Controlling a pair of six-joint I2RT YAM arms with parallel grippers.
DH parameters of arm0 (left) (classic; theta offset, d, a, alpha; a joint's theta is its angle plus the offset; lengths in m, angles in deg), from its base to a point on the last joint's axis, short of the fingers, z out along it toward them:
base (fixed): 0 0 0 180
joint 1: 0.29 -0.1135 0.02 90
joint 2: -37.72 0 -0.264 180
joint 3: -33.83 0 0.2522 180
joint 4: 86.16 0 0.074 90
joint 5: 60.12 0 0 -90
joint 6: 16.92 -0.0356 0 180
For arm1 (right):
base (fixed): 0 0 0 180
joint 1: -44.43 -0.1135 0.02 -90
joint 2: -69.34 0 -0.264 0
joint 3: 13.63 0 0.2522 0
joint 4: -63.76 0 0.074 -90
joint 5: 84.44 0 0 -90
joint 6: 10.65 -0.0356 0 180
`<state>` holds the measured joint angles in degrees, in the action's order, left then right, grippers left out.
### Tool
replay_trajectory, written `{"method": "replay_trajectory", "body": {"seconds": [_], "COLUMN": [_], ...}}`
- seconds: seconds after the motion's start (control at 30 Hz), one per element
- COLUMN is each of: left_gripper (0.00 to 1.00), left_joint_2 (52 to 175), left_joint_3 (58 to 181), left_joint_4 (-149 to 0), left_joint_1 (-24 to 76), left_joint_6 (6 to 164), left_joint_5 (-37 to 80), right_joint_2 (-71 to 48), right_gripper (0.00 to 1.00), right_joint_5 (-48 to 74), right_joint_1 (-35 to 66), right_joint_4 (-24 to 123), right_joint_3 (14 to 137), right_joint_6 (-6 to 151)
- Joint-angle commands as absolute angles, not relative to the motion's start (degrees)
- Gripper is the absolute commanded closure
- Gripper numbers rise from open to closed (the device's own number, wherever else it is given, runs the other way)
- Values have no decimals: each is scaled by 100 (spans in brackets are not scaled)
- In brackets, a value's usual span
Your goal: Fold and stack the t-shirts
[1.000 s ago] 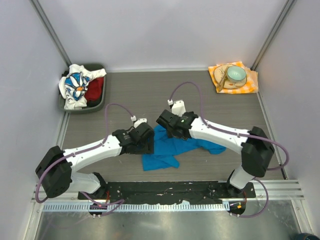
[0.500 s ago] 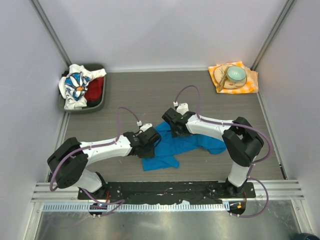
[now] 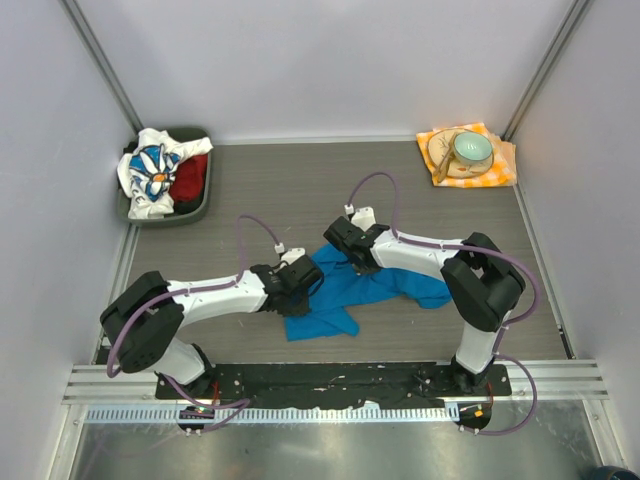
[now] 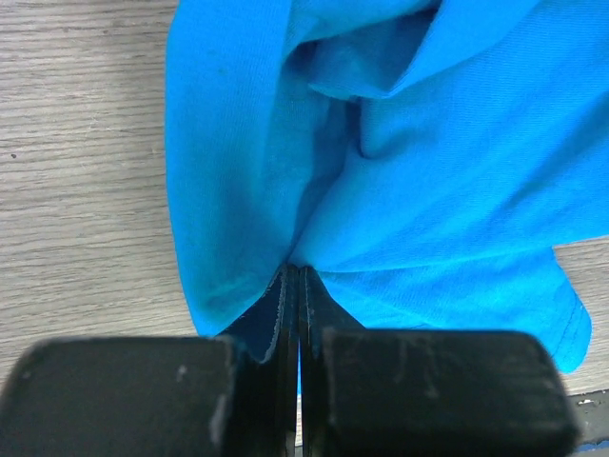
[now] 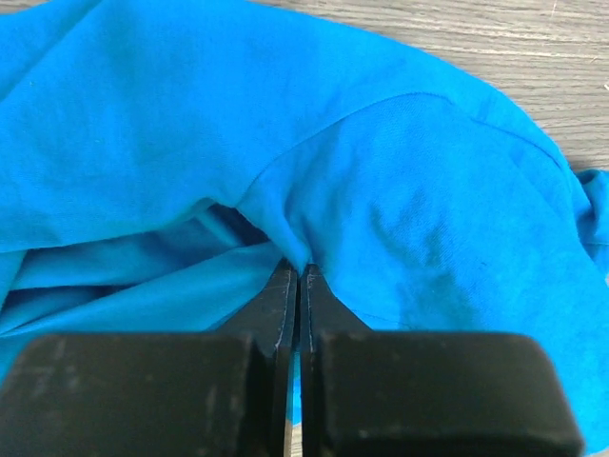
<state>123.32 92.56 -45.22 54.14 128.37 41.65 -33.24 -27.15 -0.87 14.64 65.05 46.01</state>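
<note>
The blue t-shirt (image 3: 345, 295) lies crumpled. My right gripper should go up toward the right in the top view and let go of the fold of the t-shirt above the bare tabletop.
A crumpled bright blue t-shirt (image 3: 345, 295) lies on the table between the two arms. My left gripper (image 3: 305, 278) is down at its left edge, shut on a pinch of the blue cloth (image 4: 285, 228). At the shirt's upper edge my right gripper (image 3: 352, 262) is also shut on a fold of the blue t-shirt (image 5: 314, 190). In both wrist views the fingers meet with cloth gathered at their tips. A white daisy-print t-shirt (image 3: 148, 170) and a red t-shirt (image 3: 190, 178) sit bunched in a dark bin at the back left.
The dark bin (image 3: 205, 205) stands in the back left corner. At the back right, an orange-and-white checked napkin (image 3: 500, 170) carries a pale green bowl (image 3: 471, 149). Grey walls close in the table on three sides.
Both arms came down onto the blue t-shirt. Both grippers went from open to shut on its cloth.
</note>
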Motion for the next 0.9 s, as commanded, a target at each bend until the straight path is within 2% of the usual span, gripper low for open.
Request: {"method": "replay_trajectory", "body": {"seconds": [0.0,0.27,0.33,0.37,0.4,0.47,0.5,0.6,0.77,0.87], "left_gripper": [100,100,92,86,68,49,34,23,21,24], "left_joint_2": [12333,11516,11410,11331,11330,11409,11488,11821,12367,12587], "left_joint_3": [9276,10259,10340,10297,10270,10148,10095,9796,9479,9505], "left_joint_4": [-4499,-3181,-3057,-3092,-3127,-3311,-3399,-3820,-4462,-4586], "left_joint_1": [5446,5385,5358,5358,5358,5367,5367,5393,5464,5481], "left_joint_6": [12758,12274,12239,12247,12273,12317,12352,12476,12581,12590], "left_joint_5": [4429,5291,5212,5151,5002,4800,4686,4237,3929,3911], "right_joint_2": [-3042,-1997,-1925,-1916,-1942,-1969,-1995,-2022,-1995,-1969], "right_gripper": [99,99,99,99,99,99,99,99,99,99], "right_joint_5": [-3161,-3724,-3768,-3769,-3769,-3742,-3707,-3637,-3646,-3672], "right_joint_1": [-74,-40,-13,-4,13,13,13,13,13,13], "right_joint_4": [1230,623,544,526,491,473,464,464,464,473], "right_joint_3": [6613,7342,7518,7545,7588,7624,7615,7580,7510,7484], "right_joint_6": [4604,4894,4946,4982,4991,4956,4938,4894,4894,4903]}}
